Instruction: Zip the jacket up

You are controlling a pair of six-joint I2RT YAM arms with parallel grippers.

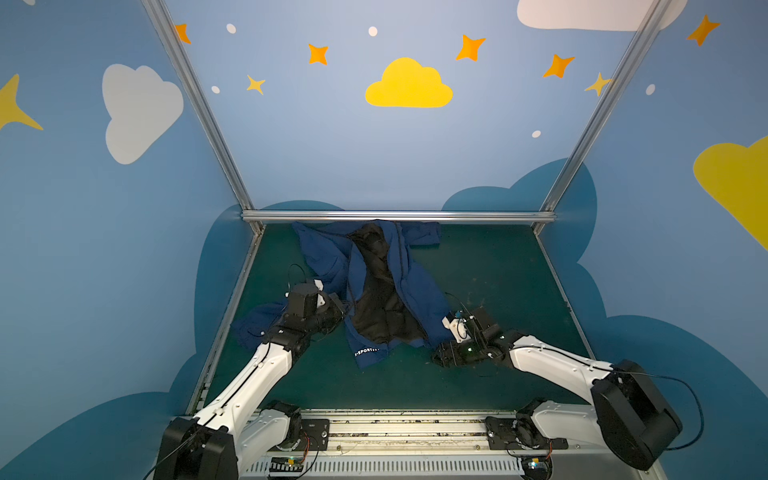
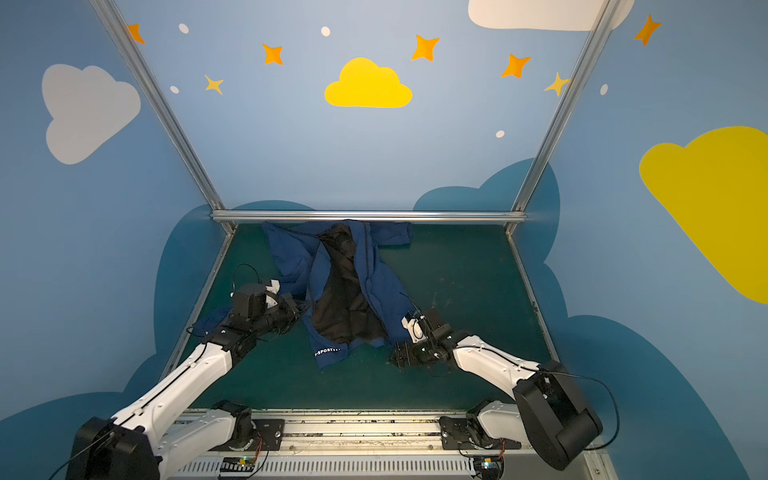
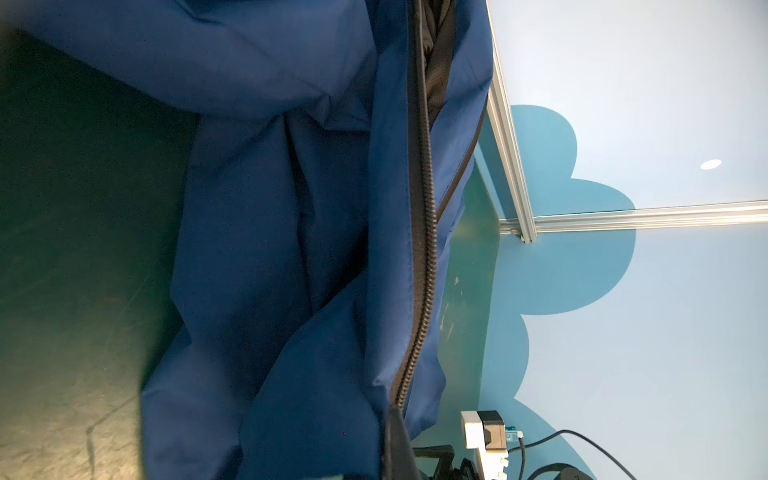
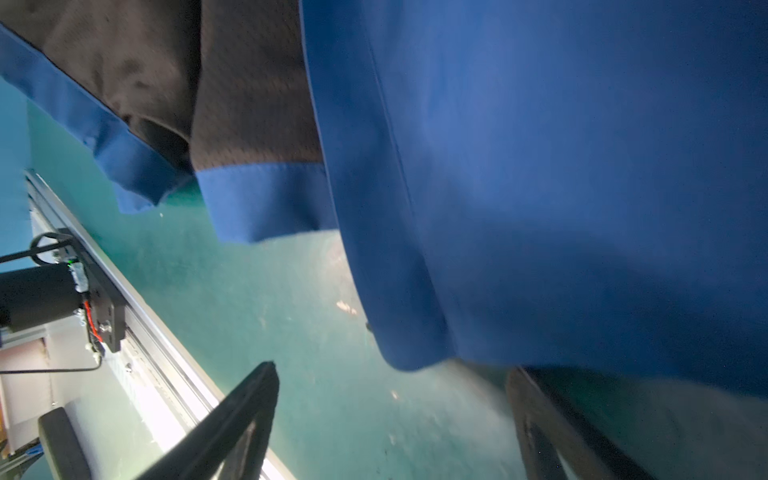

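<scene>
I need to ease my right gripper outward, low over the table, and close it on the jacket's blue hem corner [image 1: 432, 345] [image 4: 409, 352], because that corner points between its open fingers.
The navy jacket [image 1: 332, 266] [image 2: 291, 257] lies unzipped on the green table, and its black lining [image 1: 380, 299] faces up. White "SPORT" lettering [image 1: 368, 352] marks the near hem. My left gripper [image 1: 343, 309] [image 2: 297, 309] is shut on the jacket's left front edge. In the left wrist view the dark zipper teeth [image 3: 426, 249] run down into the left gripper [image 3: 390, 457]. My right gripper [image 1: 436, 357] [image 2: 395, 357] lies low beside the right hem corner. In the right wrist view the right gripper [image 4: 392, 370] stands open, with the blue hem corner [image 4: 415, 357] just ahead of its fingertips and nothing clamped.
An aluminium rail [image 1: 399, 216] closes the back of the table, where the jacket's collar end lies against it. Blue walls stand close on both sides. A metal rail with both arm bases [image 1: 407, 428] runs along the front edge. Bare green mat [image 1: 498, 282] lies right of the jacket.
</scene>
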